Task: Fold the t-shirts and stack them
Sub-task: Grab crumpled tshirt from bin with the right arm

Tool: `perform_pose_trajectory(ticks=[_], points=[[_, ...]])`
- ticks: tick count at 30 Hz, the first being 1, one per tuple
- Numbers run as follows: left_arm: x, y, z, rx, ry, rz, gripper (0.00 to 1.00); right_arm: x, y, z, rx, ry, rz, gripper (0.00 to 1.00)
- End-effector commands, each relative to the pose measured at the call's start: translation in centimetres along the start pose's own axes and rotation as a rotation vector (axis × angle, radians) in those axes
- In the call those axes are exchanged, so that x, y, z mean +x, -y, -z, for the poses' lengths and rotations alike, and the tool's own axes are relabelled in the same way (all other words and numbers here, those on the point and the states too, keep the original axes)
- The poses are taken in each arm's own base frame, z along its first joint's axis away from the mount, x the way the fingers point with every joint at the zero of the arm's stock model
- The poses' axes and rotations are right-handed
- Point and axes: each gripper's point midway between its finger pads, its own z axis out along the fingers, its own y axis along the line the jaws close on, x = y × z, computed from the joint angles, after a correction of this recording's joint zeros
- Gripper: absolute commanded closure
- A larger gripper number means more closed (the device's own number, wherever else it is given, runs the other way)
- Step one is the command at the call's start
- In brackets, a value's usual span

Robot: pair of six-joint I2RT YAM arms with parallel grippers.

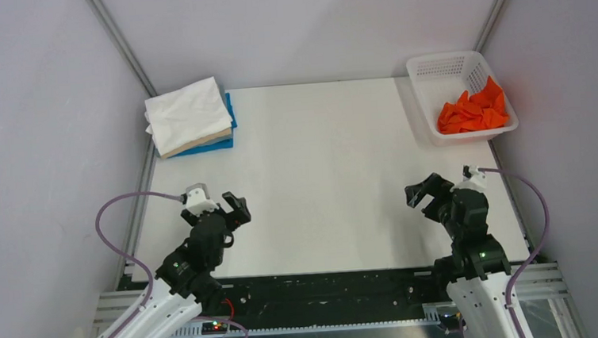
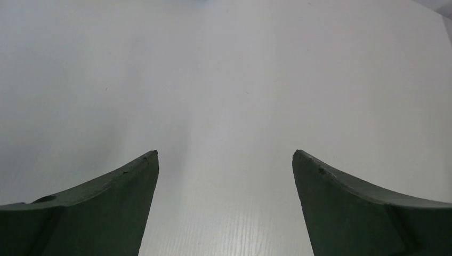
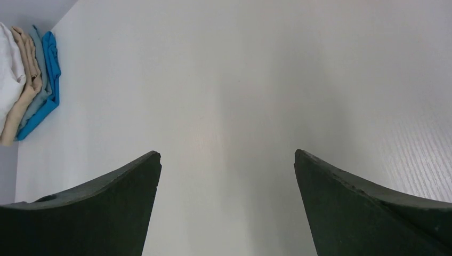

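Observation:
The right gripper reaches outward above the basket's near rim next, then down onto the folds of the orange t-shirt (image 1: 473, 112), since it lies crumpled within the basket's sides.
A bright orange t-shirt (image 1: 473, 112) lies crumpled in the white mesh basket (image 1: 441, 67) at the far right. A pile of folded t-shirts (image 1: 190, 117), white on top, beige and blue beneath, sits at the far left corner; the right wrist view catches the pile (image 3: 29, 88) at its left edge. My left gripper (image 1: 236, 209) hovers low near the front left, open, with only bare table between its fingers (image 2: 130, 181). Near the front right my right gripper (image 1: 426, 193) is open too, holding nothing, far from both the basket and the pile.
The white table (image 1: 320, 175) lies between grey enclosure walls with metal corner posts. The arm bases and a black rail run along the near edge (image 1: 328, 290). Purple cables loop beside each arm.

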Motion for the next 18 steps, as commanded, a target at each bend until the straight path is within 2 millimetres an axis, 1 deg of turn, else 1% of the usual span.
perform_pose_trajectory(ticks=[1,2,3,4,5,6,7,8,9,10,11,12,13,14,15,16,17,18], points=[[-1.7,1.0,0.2,0.013,0.032,0.051,0.02,-3.0,-2.2,0.2,-0.072,0.1,-0.021,0.0],[-1.8,1.2,0.2,0.017,0.032,0.053,0.02,-3.7,-2.3,0.1,-0.064,0.127,-0.036,0.0],[-1.8,1.4,0.1,0.018,0.029,0.052,0.02,-4.9,-3.1,0.2,-0.095,0.169,-0.052,0.0],[-1.9,1.5,0.0,0.021,0.028,0.052,0.02,-5.5,-3.8,0.1,-0.119,0.182,-0.047,0.0],[-1.9,1.7,-0.1,0.022,0.024,0.049,0.02,-6.7,-4.8,-0.3,-0.15,0.212,-0.018,0.0],[-2.1,2.0,-0.1,0.027,0.023,0.048,0.02,-8.2,-5.8,0.0,-0.169,0.241,-0.007,0.0],[-2.0,2.2,-0.3,0.028,0.02,0.045,0.02,-8.9,-5.8,-1.0,-0.134,0.239,0.011,0.0],[-2.5,2.5,-0.3,0.032,0.027,0.05,0.02,-11.1,-6.9,-0.5,-0.135,0.273,0.03,0.0],[-2.4,2.6,-0.5,0.026,0.022,0.042,0.02,-11.3,-6.5,-2.2,-0.077,0.23,0.049,0.0],[-2.8,2.9,-0.5,0.032,0.031,0.044,0.02,-13.5,-7.7,-2.0,-0.074,0.25,0.087,0.0],[-2.8,3.0,-0.7,0.026,0.028,0.033,0.02,-13.6,-6.9,-4.2,-0.01,0.193,0.106,0.0],[-3.2,3.2,-0.8,0.025,0.037,0.028,0.02,-16.1,-7.8,-3.9,0.005,0.21,0.124,0.0],[-3.4,3.3,-0.9,0.022,0.039,0.017,0.02,-18.1,-7.6,-5.5,0.059,0.197,0.118,0.0],[-3.5,3.3,-1.0,0.015,0.042,0.012,0.02,-18.5,-6.7,-6.3,0.11,0.161,0.117,0.0],[-3.6,3.2,-1.1,0.003,0.042,0.0,0.02,-20.9,-5.8,-7.7,0.171,0.167,0.1,0.0],[-3.5,3.2,-1.2,0.001,0.042,-0.004,0.02,-21.1,-4.8,-8.3,0.217,0.133,0.093,0.0],[-3.4,3.1,-1.4,-0.006,0.039,-0.018,0.02,-22.8,-3.7,-9.8,0.266,0.129,0.079,0.0],[-3.3,3.1,-1.5,-0.01,0.035,-0.026,0.02,-23.0,-2.8,-10.4,0.301,0.102,0.075,0.0]])
